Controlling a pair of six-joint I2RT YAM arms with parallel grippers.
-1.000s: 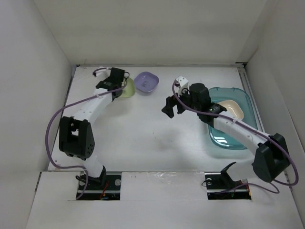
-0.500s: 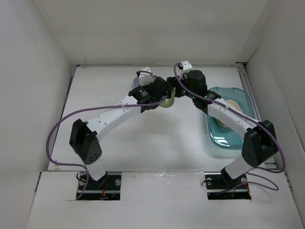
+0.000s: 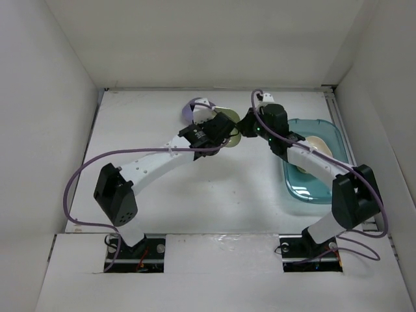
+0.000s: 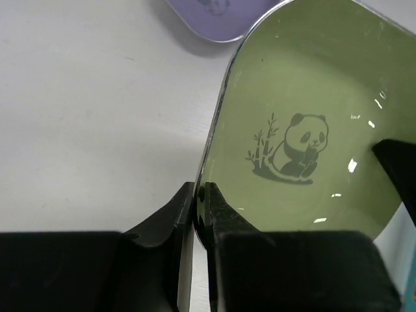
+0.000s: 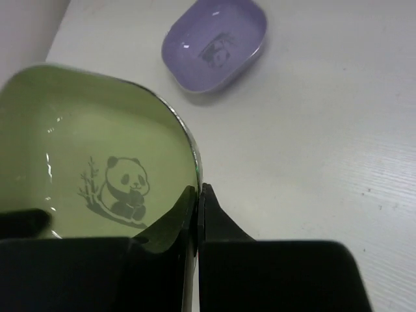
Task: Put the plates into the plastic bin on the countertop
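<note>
The right gripper carries the green plate [image 3: 232, 138] to the right in the top view next, over the cream plate [image 3: 316, 144], and releases it, because the bin already holds that.
A green plate [image 3: 232, 138] with a panda print hangs above the countertop [image 3: 195, 188] at the middle back, held from both sides. In the left wrist view my left gripper [image 4: 200, 192] has its jaws close round the near rim of the green plate [image 4: 305, 97]. The right wrist view shows my right gripper [image 5: 198, 190] shut on the opposite rim of the green plate [image 5: 78, 143]. A lavender plate [image 5: 218, 42] lies on the countertop just behind, partly hidden by the left arm in the top view. The teal plastic bin [image 3: 302, 188] at the right holds a cream plate [image 3: 316, 144].
White walls close in the countertop on the left, back and right. The right arm [image 3: 318, 166] stretches over the bin. The left arm [image 3: 149, 162] crosses the countertop diagonally from its base.
The left gripper carried the green plate from the back left to the middle. The right gripper moved back a little and shut on the plate's other rim.
</note>
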